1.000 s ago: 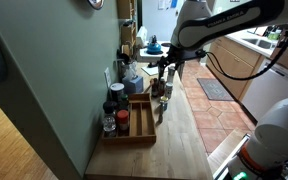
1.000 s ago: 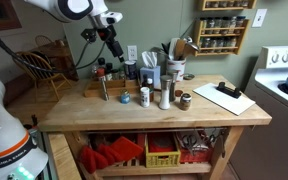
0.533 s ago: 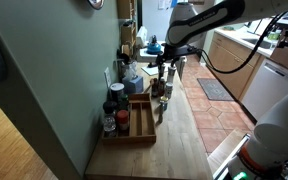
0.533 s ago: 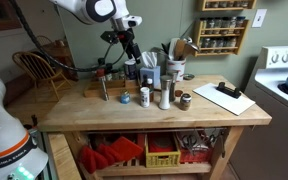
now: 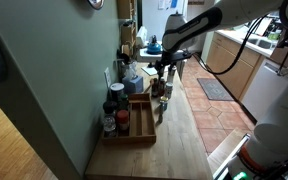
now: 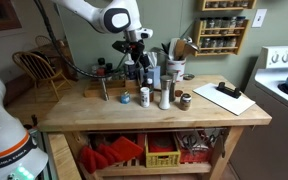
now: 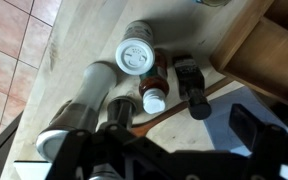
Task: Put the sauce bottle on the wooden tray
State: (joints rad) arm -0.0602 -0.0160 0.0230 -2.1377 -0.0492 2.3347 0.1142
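My gripper lowers with its fingers open around the sauce bottle's white cap [image 7: 155,101] and closes there next, since the bottle stands upright below it.
The sauce bottle [image 7: 154,96] is a small brown bottle with a white cap. It stands on the wooden table beside a white-lidded jar [image 7: 136,55]; it also shows in an exterior view [image 6: 144,96]. The wooden tray [image 5: 139,128] is light brown with low sides and holds several jars at one end; it also shows in another exterior view [image 6: 96,90] and at the wrist view's upper right [image 7: 274,50]. My gripper [image 7: 184,125] is open and empty, hovering above the sauce bottle, and is seen in both exterior views [image 5: 165,66] [image 6: 139,52].
A tall grinder [image 7: 84,95] and a black-capped bottle [image 7: 192,90] stand close around the sauce bottle. A utensil holder [image 6: 176,66] and jars stand at the back. A clipboard [image 6: 224,97] lies at the table's end. A wall runs along the tray side.
My arm has moved from above the tray end toward the cluster of bottles at the table's middle and has come lower. The gripper has stayed open. Nothing on the table has moved.
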